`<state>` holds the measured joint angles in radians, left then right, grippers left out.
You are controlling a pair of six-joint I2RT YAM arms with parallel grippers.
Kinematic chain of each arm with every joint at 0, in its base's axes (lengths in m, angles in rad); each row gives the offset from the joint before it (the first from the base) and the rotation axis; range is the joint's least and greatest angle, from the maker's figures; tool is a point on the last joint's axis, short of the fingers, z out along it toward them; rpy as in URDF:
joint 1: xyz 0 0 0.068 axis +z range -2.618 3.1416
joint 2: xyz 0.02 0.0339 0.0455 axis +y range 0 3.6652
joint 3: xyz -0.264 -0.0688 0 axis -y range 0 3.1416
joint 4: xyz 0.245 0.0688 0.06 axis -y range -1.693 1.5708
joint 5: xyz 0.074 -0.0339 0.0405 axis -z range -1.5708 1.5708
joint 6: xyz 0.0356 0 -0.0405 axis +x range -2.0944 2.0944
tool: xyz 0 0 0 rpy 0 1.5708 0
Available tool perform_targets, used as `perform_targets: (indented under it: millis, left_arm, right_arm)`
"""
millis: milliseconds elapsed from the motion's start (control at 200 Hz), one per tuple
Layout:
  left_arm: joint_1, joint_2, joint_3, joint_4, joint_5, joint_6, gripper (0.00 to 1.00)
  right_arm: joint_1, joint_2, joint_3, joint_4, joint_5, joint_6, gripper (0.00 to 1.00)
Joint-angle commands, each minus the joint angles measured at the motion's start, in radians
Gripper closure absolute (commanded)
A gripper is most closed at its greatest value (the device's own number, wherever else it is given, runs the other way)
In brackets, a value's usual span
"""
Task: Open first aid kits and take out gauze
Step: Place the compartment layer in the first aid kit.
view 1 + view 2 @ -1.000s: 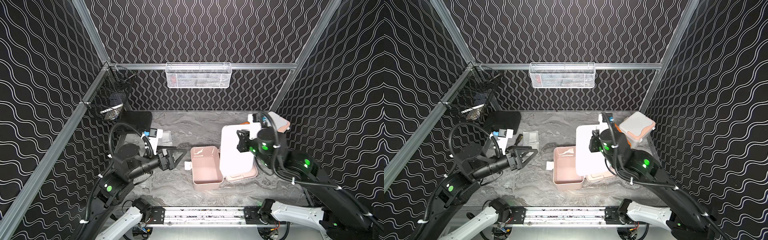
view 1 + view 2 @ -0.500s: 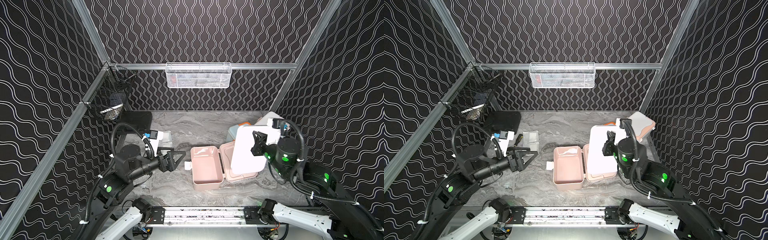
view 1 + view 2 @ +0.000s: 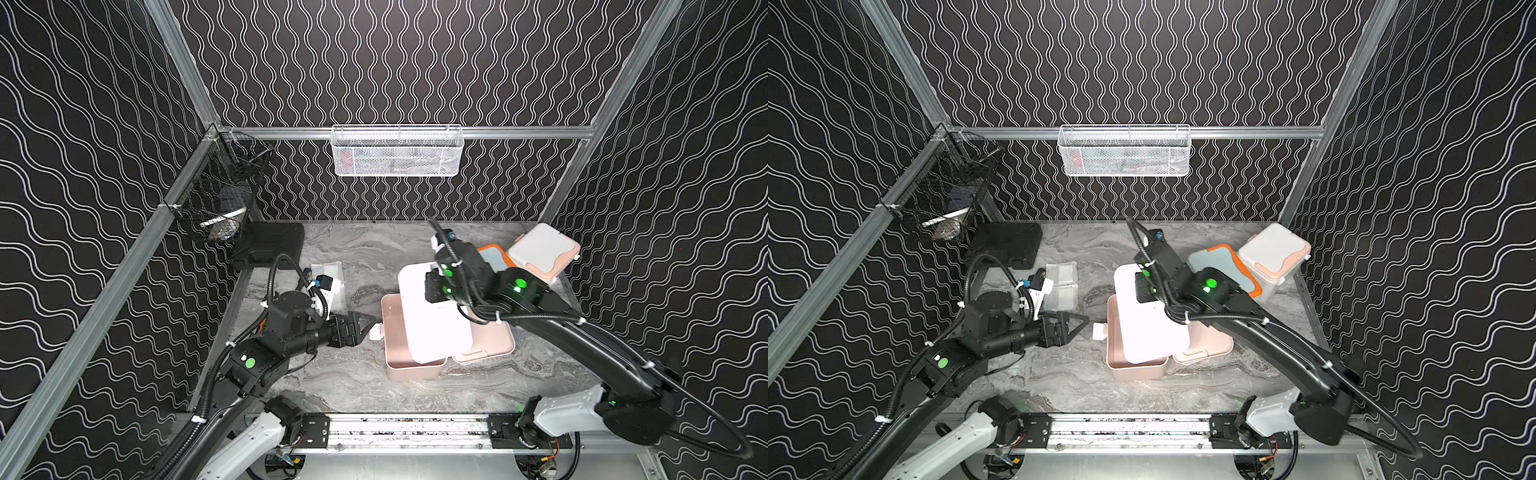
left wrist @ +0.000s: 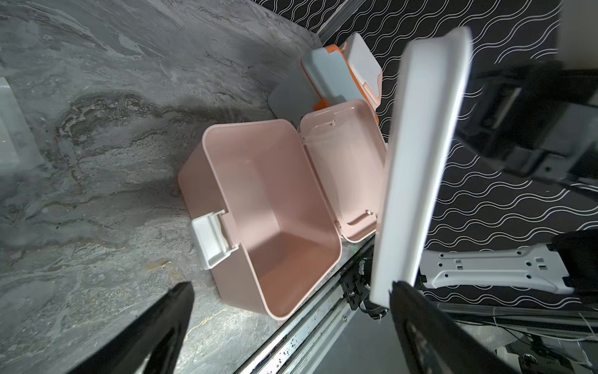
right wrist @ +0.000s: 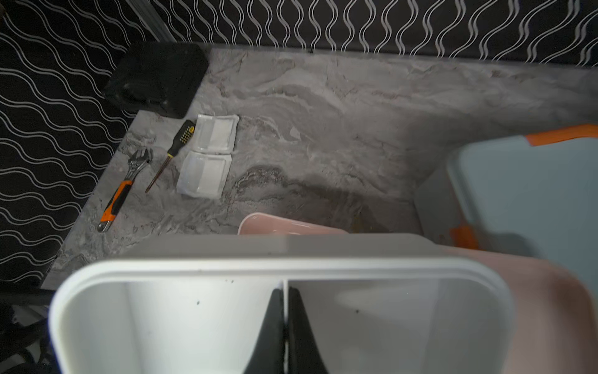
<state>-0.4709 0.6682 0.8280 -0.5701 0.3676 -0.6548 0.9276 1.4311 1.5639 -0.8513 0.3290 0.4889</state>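
Note:
Next, my right gripper lowers and levels the tilted tray into the pink kit's bare base [image 3: 398, 339] [image 5: 285, 226], which lies open below the gripper, then releases the divider.
The pink first aid kit [image 3: 411, 368] [image 4: 275, 200] lies open near the table's front, lid [image 3: 492, 347] flat to its right, its inside bare. My right gripper [image 5: 286, 291] is shut on the centre divider of a white insert tray [image 3: 432, 316] [image 4: 420, 145], tilted above the kit's base. To the left, my left gripper [image 3: 365, 322] [image 4: 291, 285] stands open beside the kit's white latch [image 4: 210, 239], holding nothing. Two gauze packets [image 5: 216, 132] [image 3: 1063, 272] lie at the left. The blue-grey kit [image 3: 492, 255] and the white kit [image 3: 542, 253] stand shut at the back right.
A black hard case [image 3: 268, 245] sits at the back left. An orange-handled wrench [image 5: 119, 197] and a screwdriver [image 5: 174, 152] lie beside the gauze. A white wire basket [image 3: 397, 151] and a black mesh basket [image 3: 216, 199] hang on the walls.
My right arm swung the white tray out to the right, then back left over the pink kit's base. The left gripper came down, almost straight.

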Motion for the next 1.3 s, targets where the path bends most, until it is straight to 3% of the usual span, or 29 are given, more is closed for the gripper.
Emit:
perform_targets:
  millis: [0, 475, 1296]
  left_arm:
    - [0.0, -0.038, -0.02, -0.005, -0.021, -0.019, 0.01]
    - [0.0, -0.106, -0.005, -0.075, -0.05, 0.004, 0.01]
    - [0.0, -0.094, -0.026, -0.044, -0.041, -0.006, 0.01]
  right_arm:
    - [0.001, 0.098, 0.063, -0.098, -0.074, 0.078, 1.0]
    - [0.001, 0.426, 0.238, -0.257, -0.031, 0.224, 1.0]
    - [-0.006, 0.511, 0.167, -0.241, -0.062, 0.166, 1.0]
